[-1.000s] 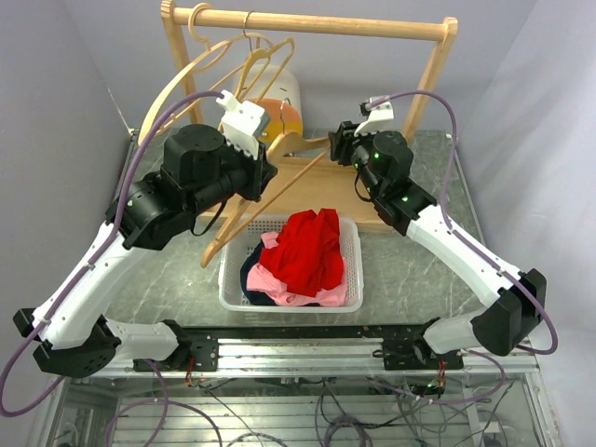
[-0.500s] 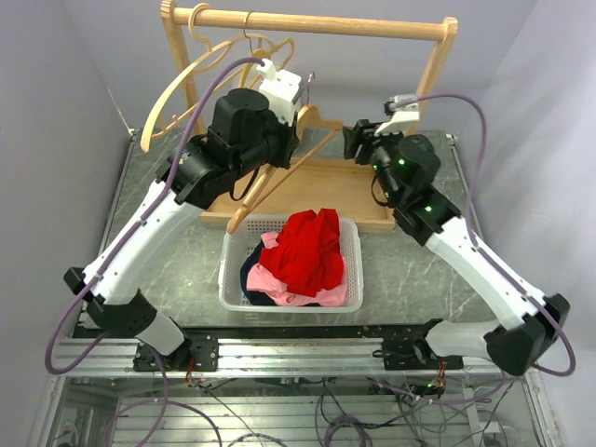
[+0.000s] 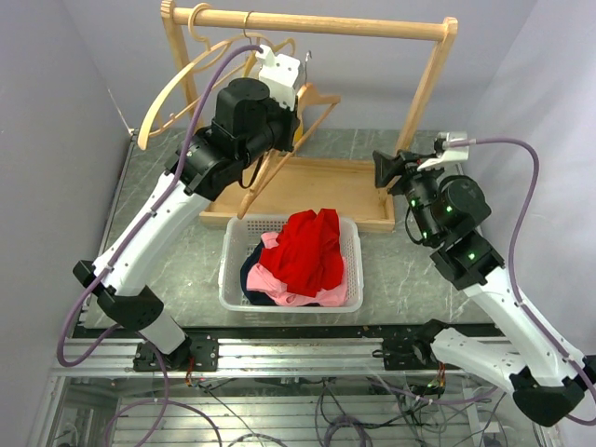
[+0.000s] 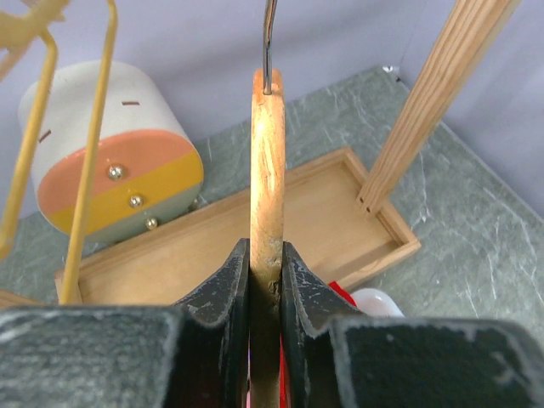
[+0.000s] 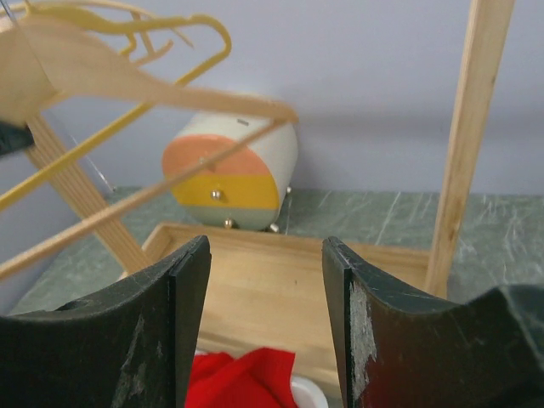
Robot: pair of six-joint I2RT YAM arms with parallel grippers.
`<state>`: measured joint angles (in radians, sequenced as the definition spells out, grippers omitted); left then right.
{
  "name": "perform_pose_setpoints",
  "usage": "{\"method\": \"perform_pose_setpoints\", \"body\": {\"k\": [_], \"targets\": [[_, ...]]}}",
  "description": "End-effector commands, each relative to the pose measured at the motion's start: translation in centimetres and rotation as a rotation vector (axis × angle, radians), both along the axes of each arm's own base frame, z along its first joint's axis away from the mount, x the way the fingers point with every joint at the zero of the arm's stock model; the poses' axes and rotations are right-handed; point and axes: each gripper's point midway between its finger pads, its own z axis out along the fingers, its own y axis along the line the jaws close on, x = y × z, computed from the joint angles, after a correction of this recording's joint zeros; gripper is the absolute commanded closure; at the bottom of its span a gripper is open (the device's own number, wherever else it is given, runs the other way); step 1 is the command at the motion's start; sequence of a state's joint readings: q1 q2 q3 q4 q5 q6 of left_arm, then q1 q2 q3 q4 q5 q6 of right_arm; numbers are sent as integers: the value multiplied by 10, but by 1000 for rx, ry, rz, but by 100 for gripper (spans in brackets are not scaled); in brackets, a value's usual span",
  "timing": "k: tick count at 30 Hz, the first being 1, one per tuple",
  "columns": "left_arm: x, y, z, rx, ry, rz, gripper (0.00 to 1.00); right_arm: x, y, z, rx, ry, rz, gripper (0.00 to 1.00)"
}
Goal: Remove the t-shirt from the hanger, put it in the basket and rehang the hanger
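The hanger's metal hook is off the bar, so the left gripper should move outward to the rack's top bar [image 3: 296, 21], set the hook over it and release.
The red t-shirt [image 3: 309, 247] lies crumpled in the white basket [image 3: 352, 279], off the hanger; its edge shows in the right wrist view [image 5: 246, 378]. My left gripper [image 3: 291, 116] is shut on the bare wooden hanger [image 3: 318, 97] and holds it high, just under the rack's rail. In the left wrist view the jaws [image 4: 266, 263] clamp the hanger's wooden neck [image 4: 267, 170] below its metal hook [image 4: 268, 42]. My right gripper [image 3: 384, 169] is open and empty, right of the hanger and apart from it [image 5: 266, 280]. The hanger crosses the right wrist view's upper left [image 5: 153, 81].
The wooden rack has a top rail [image 3: 317, 23], a right post [image 3: 424, 88] and a tray base [image 3: 321, 186]. Other bare hangers [image 3: 177, 88] hang at the rail's left. A white, orange and yellow canister [image 4: 110, 161] stands behind the tray. Pink and dark clothes lie under the t-shirt.
My left arm has lifted the bare hanger up and back toward the rail. My right arm has pulled away from the hanger to the right and toward the near side.
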<state>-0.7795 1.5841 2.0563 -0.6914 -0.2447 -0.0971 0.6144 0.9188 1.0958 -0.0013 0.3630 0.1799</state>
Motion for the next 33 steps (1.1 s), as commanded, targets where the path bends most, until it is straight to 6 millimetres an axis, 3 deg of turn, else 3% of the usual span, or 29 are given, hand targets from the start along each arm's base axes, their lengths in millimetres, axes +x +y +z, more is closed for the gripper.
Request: {"method": "perform_pose_setpoints", "body": {"k": [1, 7, 12, 28, 33], "targets": [[1, 15, 78, -153, -200, 47, 93, -14, -3, -27, 15, 74, 26, 45], [23, 15, 92, -152, -226, 76, 93, -24, -4, -60, 0, 142, 52, 45], [42, 12, 99, -176, -239, 74, 93, -29, -4, -72, 7, 174, 63, 46], [91, 4, 75, -207, -198, 24, 93, -30, 3, -91, 24, 218, 91, 46], [101, -5, 54, -190, -153, -3, 93, -31, 5, -94, 32, 222, 102, 46]]}}
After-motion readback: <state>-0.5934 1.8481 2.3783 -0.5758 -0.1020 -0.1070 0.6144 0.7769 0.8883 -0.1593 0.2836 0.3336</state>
